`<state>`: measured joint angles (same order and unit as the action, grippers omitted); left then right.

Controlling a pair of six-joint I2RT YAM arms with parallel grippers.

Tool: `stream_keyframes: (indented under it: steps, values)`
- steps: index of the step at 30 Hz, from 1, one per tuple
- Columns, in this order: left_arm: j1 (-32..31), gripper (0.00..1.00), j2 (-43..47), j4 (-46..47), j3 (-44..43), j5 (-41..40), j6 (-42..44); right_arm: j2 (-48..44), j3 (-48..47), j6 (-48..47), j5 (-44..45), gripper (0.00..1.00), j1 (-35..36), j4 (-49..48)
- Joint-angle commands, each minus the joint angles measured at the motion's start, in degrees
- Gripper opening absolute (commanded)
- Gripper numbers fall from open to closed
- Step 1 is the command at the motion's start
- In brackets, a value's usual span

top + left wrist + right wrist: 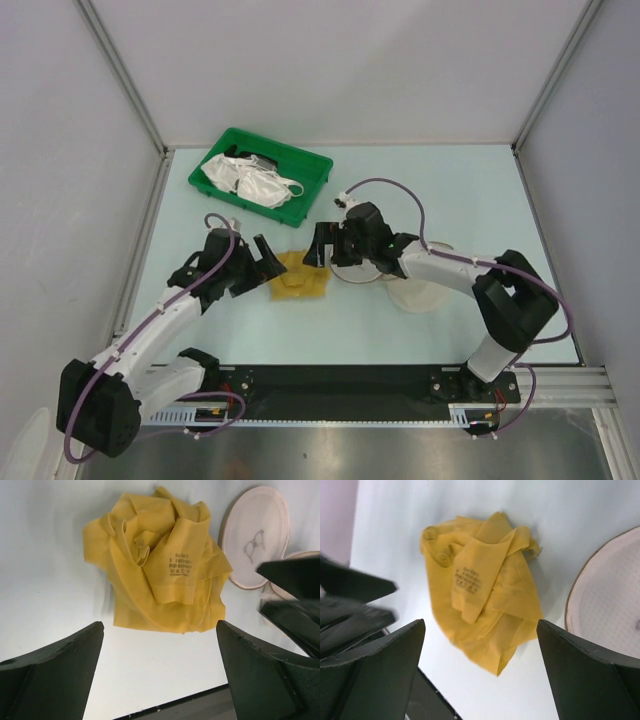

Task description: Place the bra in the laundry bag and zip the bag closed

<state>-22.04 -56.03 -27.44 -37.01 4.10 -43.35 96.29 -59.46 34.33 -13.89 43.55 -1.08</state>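
Note:
Next, my open left gripper moves down to the bra's near edge (297, 295) (163, 624).
The mustard-yellow bra (298, 277) lies crumpled on the table between my two grippers. In the left wrist view, the bra (160, 567) is just beyond my open left gripper (160, 680), not touching it. In the right wrist view, the bra (482, 590) lies just ahead of my open right gripper (480, 680). The beige mesh laundry bag (425, 298) lies open to the right, partly under my right arm. Its half with the bra drawing (256, 537) shows in the left wrist view, and a rim (610, 595) shows in the right wrist view. Left gripper (270, 262) and right gripper (322, 250) flank the bra.
A green plastic tray (305, 205) with shiny white bras (250, 178) stands at the back left, close behind the bra. Grey walls enclose the table on three sides. A black strip runs along the near edge (340, 378).

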Motion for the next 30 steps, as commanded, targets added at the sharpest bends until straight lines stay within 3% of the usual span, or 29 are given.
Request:
stream_keyframes:
  steps: [1,5,13,16,19,20,24,25,30]
  values:
    - [3.6,0.99,-3.8,7.5,3.2,7.6,-5.2,-6.7,3.9,0.4,2.0,1.0,0.1,-0.4]
    - [5.5,1.0,-8.7,15.7,4.9,13.1,-5.7,-10.8,7.6,0.7,2.5,1.0,-0.7,-0.5]
    - [5.7,1.0,-18.4,24.1,6.3,14.4,-8.0,-17.1,12.9,1.4,2.5,1.0,-2.9,-0.6]
    - [5.7,0.94,-21.5,25.8,5.8,13.7,-6.3,-18.2,13.4,1.5,2.6,1.0,-3.1,-0.3]
    - [5.7,0.81,-22.8,26.6,5.6,12.4,-4.9,-19.0,13.7,1.7,2.6,1.0,-3.0,0.1]
    - [5.7,0.72,-22.9,27.3,6.1,11.9,-4.8,-19.2,13.8,1.7,2.8,1.0,-3.0,0.0]
    - [5.7,0.6,-23.0,31.6,7.6,11.0,-4.1,-19.6,14.2,2.3,2.6,1.0,-3.0,-0.5]
    - [5.7,0.49,-23.0,32.2,7.8,10.8,-3.8,-19.5,14.3,2.4,2.6,1.0,-2.9,-0.6]
    - [5.7,0.14,-21.2,32.1,7.5,9.8,-0.8,-18.5,14.2,1.6,1.1,1.0,-2.4,-0.9]
